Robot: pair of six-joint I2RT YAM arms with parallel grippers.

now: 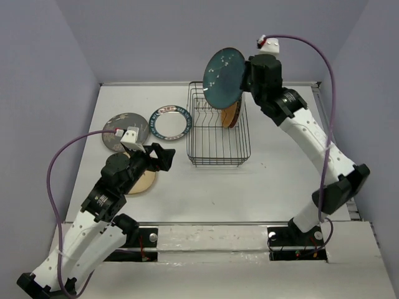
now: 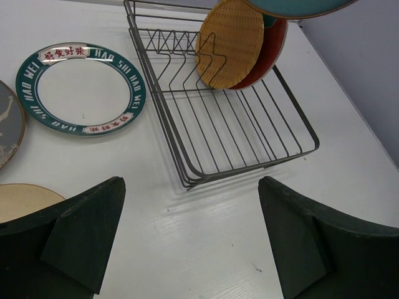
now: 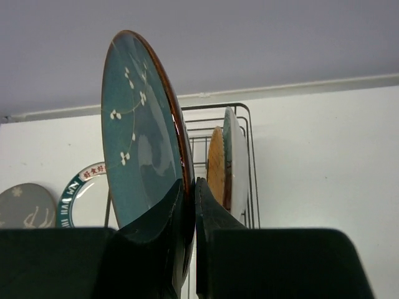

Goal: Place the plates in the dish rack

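Observation:
My right gripper moves down and left in the top view next and releases the dark teal plate (image 1: 223,78) in the dish rack's empty wires (image 1: 214,118) beside the wooden plate.
My right gripper (image 1: 244,80) is shut on the rim of the dark teal glazed plate (image 1: 223,78) and holds it upright in the air above the far end of the black wire dish rack (image 1: 218,164). In the right wrist view the fingers (image 3: 190,184) pinch that plate (image 3: 137,143). An orange-brown wooden plate (image 2: 229,43) and a teal-and-red plate (image 2: 272,47) stand in the rack's (image 2: 249,167) far tines. My left gripper (image 2: 192,184) is open and empty, raised well above the table, left of the rack's near end. The pale tan plate (image 1: 142,182) lies partly under it.
The white plate with a teal rim (image 1: 170,122) and the grey patterned plate (image 1: 118,128) lie flat left of the rack. The back wall runs close behind the rack. The near half of the rack holds only tines.

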